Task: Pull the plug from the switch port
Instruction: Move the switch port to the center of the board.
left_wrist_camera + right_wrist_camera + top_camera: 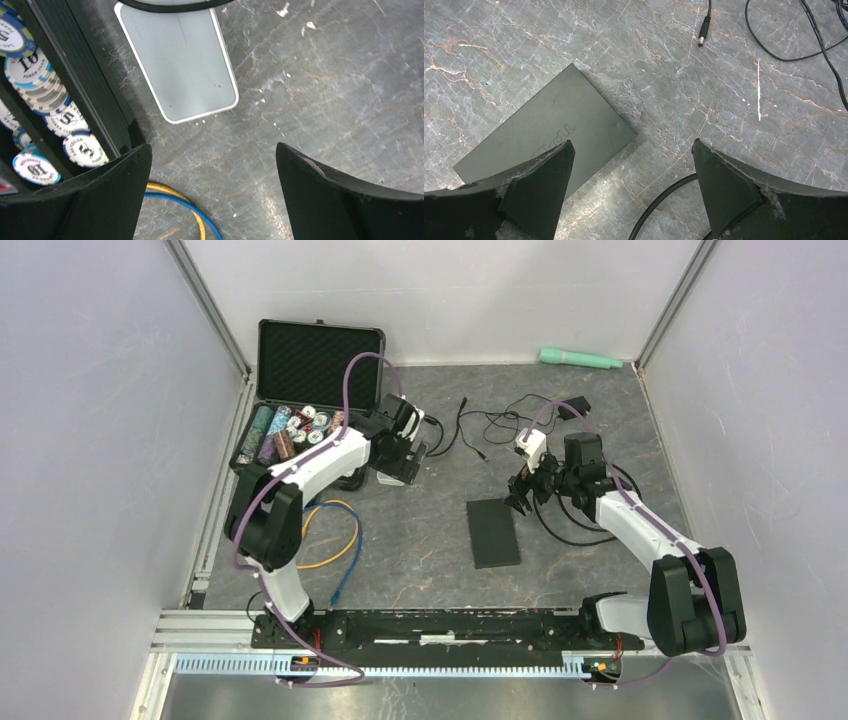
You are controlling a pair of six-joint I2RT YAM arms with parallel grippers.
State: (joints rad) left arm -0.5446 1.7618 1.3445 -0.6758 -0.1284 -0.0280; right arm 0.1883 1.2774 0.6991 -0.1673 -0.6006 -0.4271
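Observation:
The white box lies off-centre toward the case of poker chips, so next my left gripper needs to lower and shift toward that side, with its open fingers on both sides of the white box's near end [390, 479] [200, 102].
The switch [493, 532] is a flat black box lying mid-table; in the right wrist view the switch [549, 125] shows raised lettering on its top, and its ports are hidden. My right gripper [522, 495] [632, 141] hangs open just right of its far end, over a black cable [659, 200]. A flat white box [180, 60] [392, 476] lies under my left gripper [405, 455] [212, 145], which is open with only table and cables between its fingers. Blue and yellow cables [200, 215] [335, 535] loop beside it; the blue cable's plug [338, 593] lies loose on the table.
An open black case [300, 390] with poker chips [50, 100] stands at the back left, close to my left fingers. Thin black wires with a barrel plug [703, 39] and an adapter [573, 410] lie at the back right. A green flashlight [580, 359] rests against the rear wall.

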